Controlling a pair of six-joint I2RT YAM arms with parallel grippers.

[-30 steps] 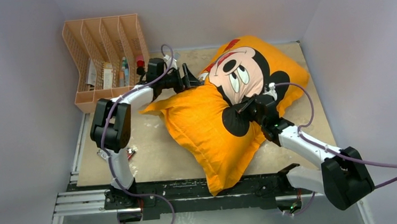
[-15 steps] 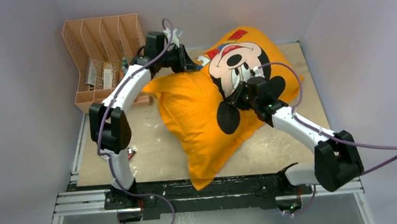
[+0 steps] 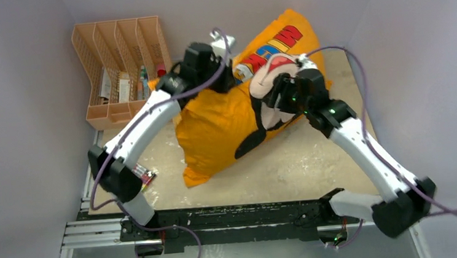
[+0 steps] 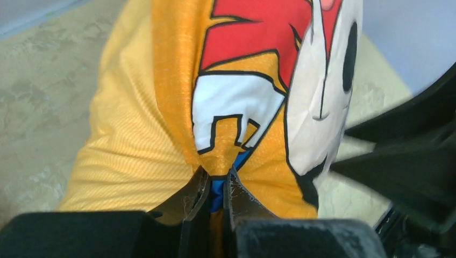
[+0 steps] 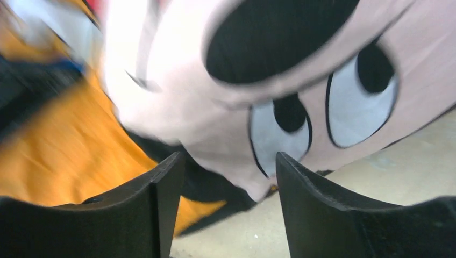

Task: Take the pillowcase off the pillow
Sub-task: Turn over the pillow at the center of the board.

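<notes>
I will carry the pillowcase's fold down and back to the clear tabletop below my left gripper, back and to its right in the top view, then release.
The orange-yellow pillowcase [image 3: 213, 127] with the Mickey Mouse face hangs stuffed and tilted over the table, its upper end raised toward the back wall. My left gripper [image 3: 229, 78] is shut on a pinched fold of it near the coloured lettering; in the left wrist view the fold [image 4: 218, 161] runs down between the closed jaws of that gripper [image 4: 218, 180]. My right gripper [image 3: 274, 94] stands open just in front of the printed face [image 5: 279, 97], its fingers [image 5: 161, 193] apart with the eyes and nose just past them. The pillow is hidden inside the cover.
An orange mesh file rack [image 3: 119, 63] holding small items stands at the back left. A small object [image 3: 145, 174] lies on the table by the left arm. Walls close in on three sides; a black rail [image 3: 233, 218] runs along the near edge.
My left gripper closed on the pillowcase and lifted it up and back. My right gripper let go of the cloth and opened, rising with its arm.
</notes>
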